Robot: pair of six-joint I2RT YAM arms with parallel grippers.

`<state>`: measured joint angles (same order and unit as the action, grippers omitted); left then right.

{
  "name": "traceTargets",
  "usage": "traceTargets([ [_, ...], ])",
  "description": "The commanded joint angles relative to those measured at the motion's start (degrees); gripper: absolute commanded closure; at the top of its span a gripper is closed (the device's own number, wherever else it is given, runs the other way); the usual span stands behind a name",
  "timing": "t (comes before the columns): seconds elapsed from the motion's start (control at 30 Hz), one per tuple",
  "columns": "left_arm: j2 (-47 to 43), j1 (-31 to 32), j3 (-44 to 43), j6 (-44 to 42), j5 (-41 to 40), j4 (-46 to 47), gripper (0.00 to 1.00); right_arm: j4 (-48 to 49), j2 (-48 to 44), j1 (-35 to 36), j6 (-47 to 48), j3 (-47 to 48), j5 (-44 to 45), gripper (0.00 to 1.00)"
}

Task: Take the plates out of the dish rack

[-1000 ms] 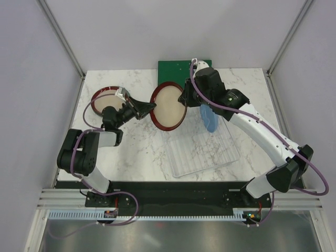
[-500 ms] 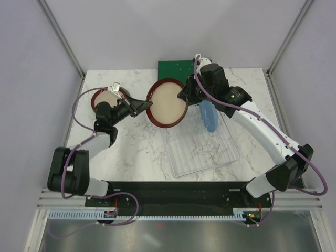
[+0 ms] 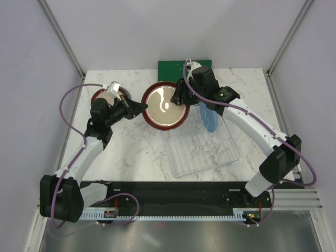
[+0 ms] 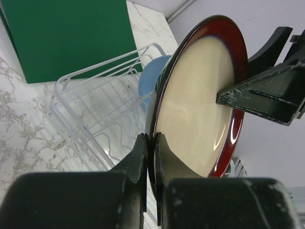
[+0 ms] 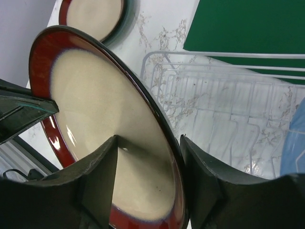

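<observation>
The left gripper's dark red-brown plate swings to the left in the top view next and comes down onto the second red-rimmed plate (image 3: 100,96), because plates are already stacked there.
A dark red-brown plate with a cream centre (image 3: 166,105) hangs in the air left of the white wire dish rack (image 3: 210,152). My left gripper (image 3: 144,106) is shut on its left rim; the jaws pinch the rim in the left wrist view (image 4: 150,138). My right gripper (image 3: 181,98) is at its right rim, and its jaws stand wide apart astride the plate (image 5: 150,140). A light blue plate (image 3: 209,116) stands on edge in the rack. A second red-rimmed plate (image 3: 100,96) lies at the far left, with a grey-green rim beneath it (image 5: 127,19).
A dark green box (image 3: 176,67) lies at the back edge, behind the rack's raised rail (image 5: 214,55). The left arm's wrist and cable hang over the stacked plates on the left. The booth's walls close in the marble table (image 3: 131,147).
The held plate has tipped from near upright to flatter, with its cream face up. The left arm has stretched out and its elbow has swung down and left. The right wrist has shifted slightly left.
</observation>
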<state>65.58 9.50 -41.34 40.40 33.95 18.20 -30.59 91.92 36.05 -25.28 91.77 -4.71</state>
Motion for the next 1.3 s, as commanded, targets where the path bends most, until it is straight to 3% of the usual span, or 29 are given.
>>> traceTargets([
  [0.0, -2.9, 5.0, -6.3, -5.0, 5.1, 2.2, 0.98, 6.5, 1.6, 3.6, -1.2, -0.8, -7.3, 0.43],
  [0.1, -2.8, 4.9, -6.8, -6.6, 2.9, -0.3, 0.98, 6.5, 2.0, 3.2, -1.0, -0.6, -7.3, 0.38],
  [0.33, -1.2, 3.5, -6.1, -7.5, 0.6, -0.8, 0.98, 6.4, 3.6, 2.3, -0.5, -0.4, -7.9, 0.37],
  [0.4, -1.2, 3.2, -5.6, -8.0, -0.6, -1.0, 0.98, 6.3, 4.4, 1.7, -0.5, -0.3, -8.6, 0.32],
  [0.83, -0.8, -3.0, -5.2, -7.6, 0.6, -1.3, 0.98, 7.1, 7.6, 0.2, -0.4, -0.6, -9.7, 0.23],
  [0.9, -1.2, -3.8, -4.9, -7.6, 0.8, -1.2, 0.98, 7.7, 7.7, -0.1, -0.4, -1.0, -9.7, 0.26],
  [1.0, -0.7, -4.6, -5.2, -7.7, 1.6, -1.5, 0.98, 7.8, 7.8, -0.5, -0.4, -1.1, -10.0, 0.18],
  [1.27, -1.1, -8.0, -4.6, -8.1, 1.7, -2.6, 0.98, 8.4, 6.1, -2.0, -0.5, -2.4, -9.5, 0.11],
])
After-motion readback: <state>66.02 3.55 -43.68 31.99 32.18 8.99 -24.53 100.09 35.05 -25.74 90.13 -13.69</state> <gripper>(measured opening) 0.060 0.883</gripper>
